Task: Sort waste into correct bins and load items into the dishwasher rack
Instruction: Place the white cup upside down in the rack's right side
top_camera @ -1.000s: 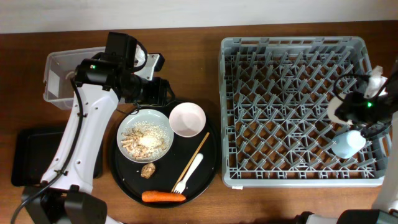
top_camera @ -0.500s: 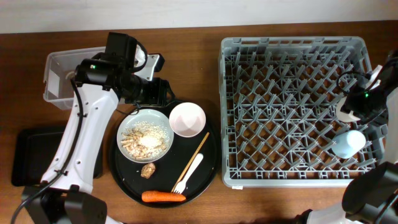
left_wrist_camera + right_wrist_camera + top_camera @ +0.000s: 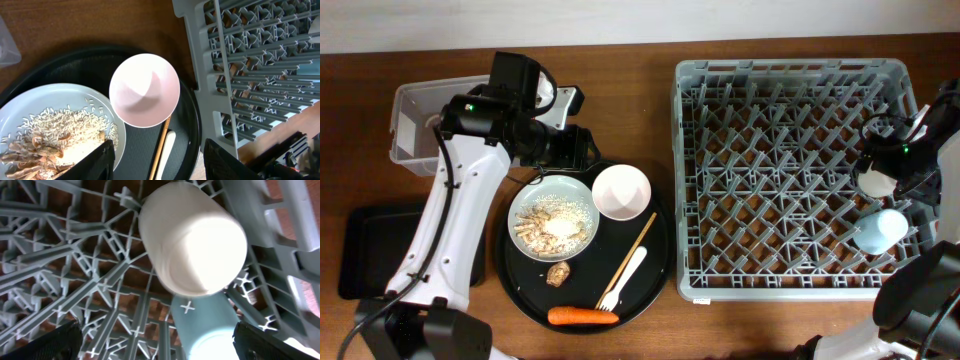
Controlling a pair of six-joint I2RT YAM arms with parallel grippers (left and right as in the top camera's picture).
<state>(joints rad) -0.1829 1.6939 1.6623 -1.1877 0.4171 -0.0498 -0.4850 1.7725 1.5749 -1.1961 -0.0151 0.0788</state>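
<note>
I should lift my right gripper from the rack (image 3: 775,68) next, move it to the left in the overhead view and lower it onto the bowl's rack-side rim (image 3: 648,195), because both cups are loaded.
The grey dishwasher rack (image 3: 775,68) holds the small white cup (image 3: 873,182) and the light blue cup (image 3: 880,230), both lying by its right wall. My right gripper (image 3: 165,347) is open and empty just above them; the white cup (image 3: 192,245) and blue cup (image 3: 205,325) fill its view. My left gripper (image 3: 160,162) is open and empty over the pinkish bowl (image 3: 145,90), the chopstick (image 3: 162,150) and the fork (image 3: 167,155). The white plate (image 3: 555,222) carries beige food scraps. The brown lump (image 3: 558,272) and the carrot (image 3: 582,316) lie near it. Tissue and red wrapper are out of view.
The plate, bowl, chopstick and fork sit on a large round black tray (image 3: 660,260). The clear tub (image 3: 415,120) stands at the far left, partly under my left arm. The shallow black tray (image 3: 370,250) lies in front of it. The rack's rim (image 3: 200,30) is right of the bowl.
My right gripper has let go of the small white cup and drawn back from it; the cup now lies in the rack beside the blue cup. The left arm has not moved.
</note>
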